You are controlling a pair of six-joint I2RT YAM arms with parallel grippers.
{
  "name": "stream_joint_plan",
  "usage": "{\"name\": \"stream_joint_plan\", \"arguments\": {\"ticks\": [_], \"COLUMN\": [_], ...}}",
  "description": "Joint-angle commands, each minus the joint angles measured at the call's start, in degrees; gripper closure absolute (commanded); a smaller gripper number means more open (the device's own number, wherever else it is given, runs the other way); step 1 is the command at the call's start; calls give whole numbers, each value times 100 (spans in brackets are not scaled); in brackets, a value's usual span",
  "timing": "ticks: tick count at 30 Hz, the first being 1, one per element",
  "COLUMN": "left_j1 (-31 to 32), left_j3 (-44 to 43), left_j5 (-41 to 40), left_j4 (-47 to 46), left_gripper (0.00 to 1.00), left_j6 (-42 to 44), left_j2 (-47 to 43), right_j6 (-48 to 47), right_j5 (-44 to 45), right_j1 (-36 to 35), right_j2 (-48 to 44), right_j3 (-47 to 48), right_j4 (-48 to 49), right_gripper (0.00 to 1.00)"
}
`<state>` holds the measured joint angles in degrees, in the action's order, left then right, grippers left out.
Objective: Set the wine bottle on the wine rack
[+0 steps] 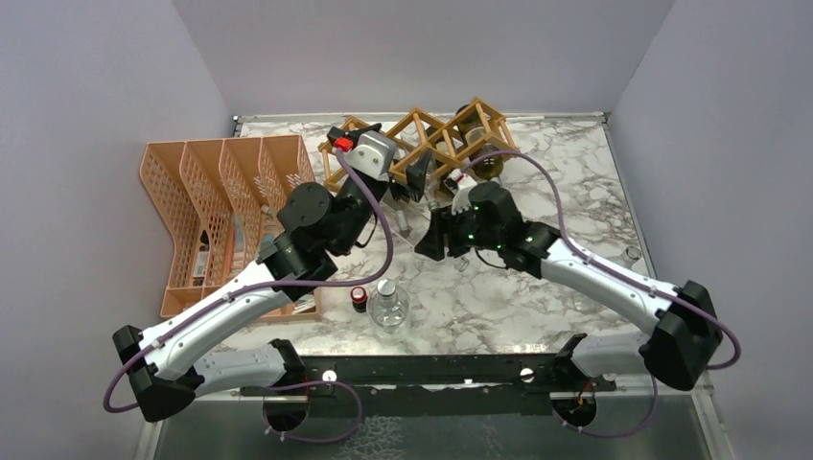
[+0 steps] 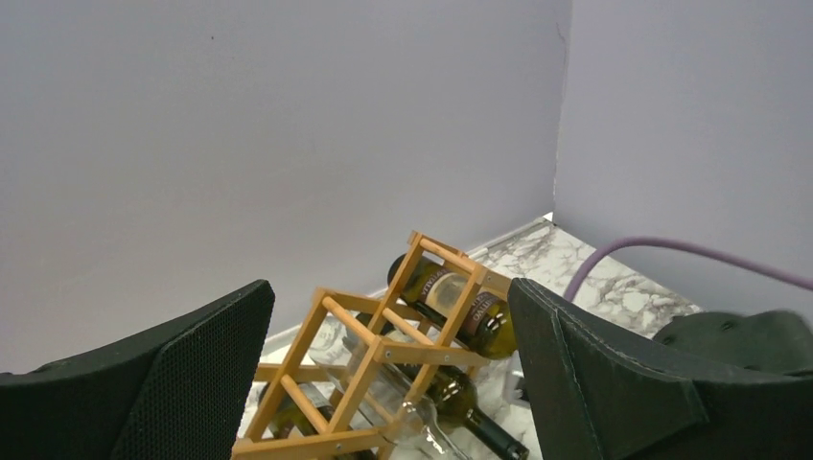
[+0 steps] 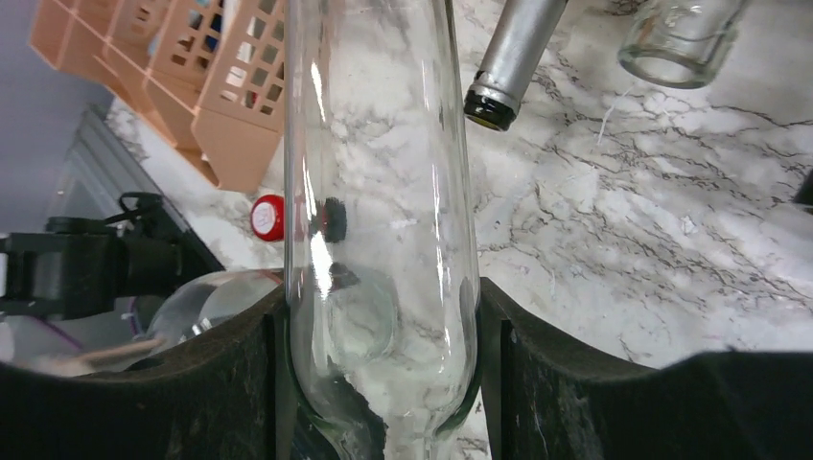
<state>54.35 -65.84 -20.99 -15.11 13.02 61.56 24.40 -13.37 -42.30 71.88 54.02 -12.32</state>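
The wine rack's section beside the organiser is outward of my right gripper, to the left in the top view. Next I should slide the wine bottle in body-first and let go.
The wooden lattice wine rack [image 1: 433,136] stands at the back centre of the marble table; in the left wrist view [image 2: 383,355] it holds green bottles [image 2: 460,307] and a clear one. My left gripper [image 1: 414,177] is open and empty, just in front of the rack [image 2: 383,383]. My right gripper [image 1: 436,238] is shut on a clear glass wine bottle [image 3: 383,192], gripped near its shoulder between both fingers [image 3: 566,383], with the body pointing away from the wrist, above the table in front of the rack.
An orange mesh file organiser [image 1: 220,211] stands at the left. A clear bottle [image 1: 388,307] and a small red-capped item [image 1: 359,298] stand near the front centre. A dark bottle neck [image 3: 508,57] and a glass neck [image 3: 681,38] stick out near the rack. Walls close three sides.
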Motion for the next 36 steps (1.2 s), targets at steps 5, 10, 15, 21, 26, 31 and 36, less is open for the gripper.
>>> {"name": "stream_joint_plan", "arguments": {"ticks": [5,10,15,21,26,31,36], "left_j1": [-14,-12,-20,-18,-17,-20,-17], "left_j3": [-49,-47,23,106,130,194,188], "left_j5": [-311,-365,-408,-427,-447,-461,-465], "left_j4": [618,871,988,1106,1194,1208,1265], "left_gripper": [1,1,1,1,1,1,1], "left_j6": [-511,-652,-737,-757,-757,-739,-710], "left_j2": [-441,-588,-799,-1005,-1099,-1162,-1201], "right_j6": [396,505,703,1178,1674,2006,2174], "right_j5": [1423,1437,1507,1943,2400,2694,2830], "right_j1": [-639,-718,-833,-966,-1061,-1122,-1139], "right_j2": [901,1248,1632,1989,2213,2419,2719], "right_j3": [796,1027,1333,1569,1648,1665,1812], "right_j4": [1005,1205,1262,1409,1578,1908,2268], "right_gripper": [99,99,99,99,99,99,99]}}
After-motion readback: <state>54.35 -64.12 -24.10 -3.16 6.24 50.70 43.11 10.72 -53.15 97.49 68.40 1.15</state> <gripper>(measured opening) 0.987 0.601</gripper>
